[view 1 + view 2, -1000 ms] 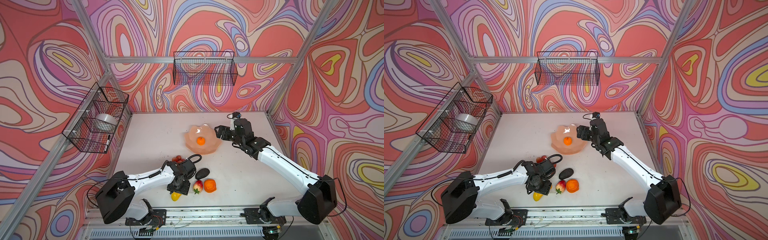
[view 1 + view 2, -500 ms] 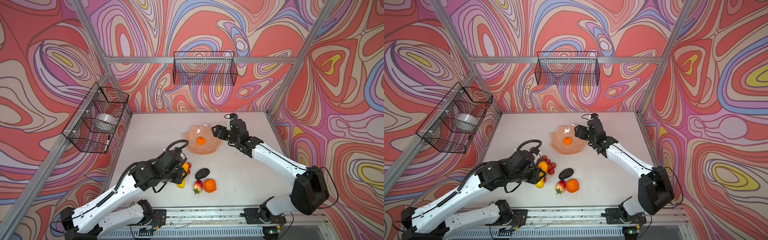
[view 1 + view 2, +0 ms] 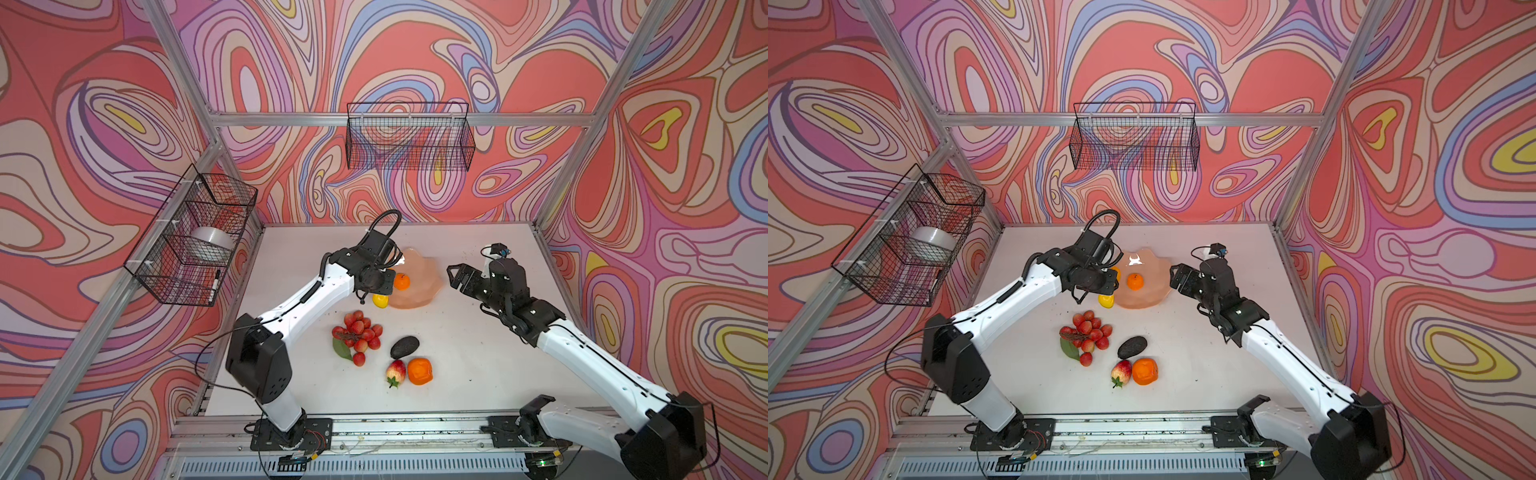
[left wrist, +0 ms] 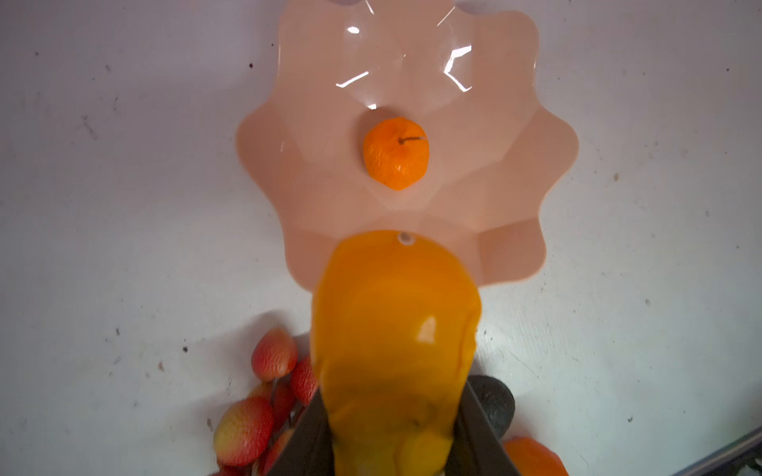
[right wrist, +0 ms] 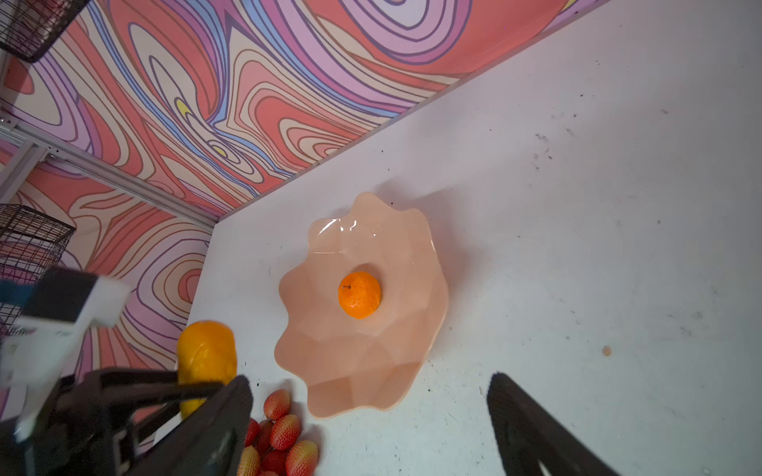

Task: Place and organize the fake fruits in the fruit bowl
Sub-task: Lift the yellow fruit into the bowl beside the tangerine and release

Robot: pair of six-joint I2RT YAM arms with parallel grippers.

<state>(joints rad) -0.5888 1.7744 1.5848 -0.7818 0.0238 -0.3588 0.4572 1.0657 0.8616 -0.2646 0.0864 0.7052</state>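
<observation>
The left gripper should move past the bowl's rim, go down to the bowl's bottom (image 3: 1123, 288) (image 4: 343, 179) and release the yellow-orange mango there, because that spot beside the lone orange is bare.
My left gripper (image 4: 393, 432) is shut on the yellow-orange mango (image 3: 380, 300), held just above the near-left rim of the peach fruit bowl (image 3: 424, 291). One orange (image 3: 402, 281) lies in the bowl's middle. On the table in front of the bowl lie the red lychee cluster (image 3: 358, 334), the dark avocado (image 3: 404, 347), the strawberry (image 3: 395, 371) and an orange (image 3: 419, 371) bell pepper. My right gripper (image 3: 457, 276) hovers just right of the bowl, open, with nothing between its fingers (image 5: 519, 420).
A wire basket (image 3: 191, 237) on the left wall holds a clear round tub (image 3: 210, 245) and a marker. Another wire basket (image 3: 409, 137) hangs on the back wall. The arms' mounting rail (image 3: 374, 424) runs along the table's front edge.
The left arm has lifted the mango from the front of the table and carried it back to the bowl's rim. The right gripper has drawn slightly away to the bowl's right.
</observation>
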